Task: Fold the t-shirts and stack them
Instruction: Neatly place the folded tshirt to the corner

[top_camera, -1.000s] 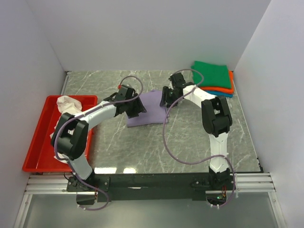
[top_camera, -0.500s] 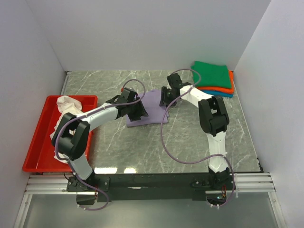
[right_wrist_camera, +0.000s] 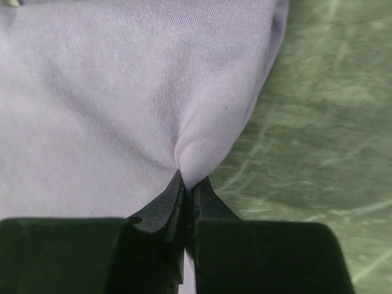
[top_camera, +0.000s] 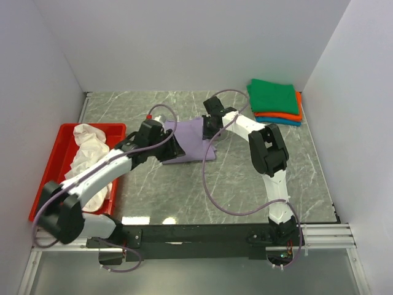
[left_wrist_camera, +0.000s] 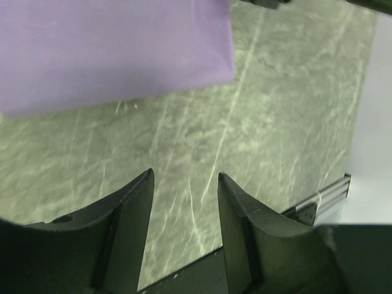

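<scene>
Next, my right gripper lifts up and outward over the green t-shirt (top_camera: pixel 274 96) to release the lavender one, as that stack lies to its right in the top view.
The lavender t-shirt (top_camera: pixel 195 142) lies folded flat on the marble table, mid-table. My right gripper (top_camera: pixel 208 129) is at its far right edge, shut on a pinched fold of the lavender cloth (right_wrist_camera: pixel 202 153). My left gripper (top_camera: pixel 173 149) is raised at the shirt's near left side, open, with only bare table between its fingers (left_wrist_camera: pixel 131 202); the lavender shirt (left_wrist_camera: pixel 110 49) lies just beyond the fingertips. The green t-shirt (top_camera: pixel 274 96) tops a folded stack over the orange (top_camera: pixel 288 116) and teal blue (top_camera: pixel 279 121) ones at the back right. The white t-shirt (top_camera: pixel 89 153) lies crumpled in the red tray.
The shallow red tray (top_camera: pixel 46 190) sits at the left edge of the table. White walls enclose the table on the left, back and right. A black rail (top_camera: pixel 202 233) with both arm bases runs along the near edge.
My right gripper has closed on the lavender shirt's edge and shifted left. My left arm has swung higher and left, its gripper still beside the shirt, jaws slightly narrower.
</scene>
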